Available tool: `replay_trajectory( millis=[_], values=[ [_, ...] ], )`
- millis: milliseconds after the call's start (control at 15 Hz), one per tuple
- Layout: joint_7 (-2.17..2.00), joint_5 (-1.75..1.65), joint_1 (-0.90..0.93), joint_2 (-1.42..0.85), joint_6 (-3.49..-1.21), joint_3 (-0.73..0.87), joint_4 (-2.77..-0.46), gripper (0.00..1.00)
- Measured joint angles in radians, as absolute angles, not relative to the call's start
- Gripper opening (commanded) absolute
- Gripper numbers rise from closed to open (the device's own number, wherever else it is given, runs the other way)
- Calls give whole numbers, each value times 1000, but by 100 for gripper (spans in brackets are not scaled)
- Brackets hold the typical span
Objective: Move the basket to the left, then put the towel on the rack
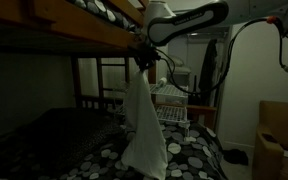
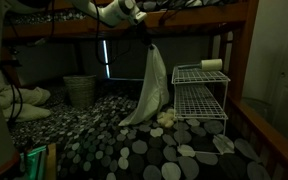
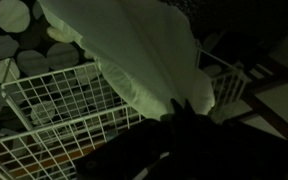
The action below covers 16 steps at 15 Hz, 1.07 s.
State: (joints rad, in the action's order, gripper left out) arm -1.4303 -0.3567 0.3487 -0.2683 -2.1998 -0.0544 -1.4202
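Observation:
The towel's lower end hangs below the shelf, so I will raise my gripper, carry it over the rack's top shelf (image 2: pixel 198 75) and release the towel there.
A white towel (image 1: pixel 142 125) hangs from my gripper (image 1: pixel 143 58) above the bed; it also shows in an exterior view (image 2: pixel 150 88) and fills the top of the wrist view (image 3: pixel 134 50). My gripper (image 2: pixel 144 40) is shut on the towel's upper end. The white wire rack (image 2: pixel 201 95) stands on the dotted bedspread to the right of the towel, and shows behind the towel in an exterior view (image 1: pixel 174 105). In the wrist view the rack (image 3: pixel 54 110) lies below the towel. A wicker basket (image 2: pixel 79 90) stands at the back left of the bed.
The wooden upper bunk rail (image 1: pixel 84 40) runs just above the gripper. A wooden bedpost (image 2: pixel 247 50) stands right of the rack. A small roll (image 2: pixel 212 65) lies on the rack's top shelf. White cloths (image 2: pixel 24 100) lie near the basket.

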Motion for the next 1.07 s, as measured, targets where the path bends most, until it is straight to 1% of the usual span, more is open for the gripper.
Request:
replay_trajectory(
  millis=[200,467,733,867,1067],
  values=[
    [-1445,-416,322,-224,-2181,-16,-1321,0],
    [-1438,-477,284,-199,-2079,64,-1151,2],
    [-1433,-464,277,-208,-2077,65,-1137,0],
    [-1515,-464,281,-226,-2080,65,-1131,0],
    [-1601,-477,257,-240,-2087,114,-1081,0]
  ],
)
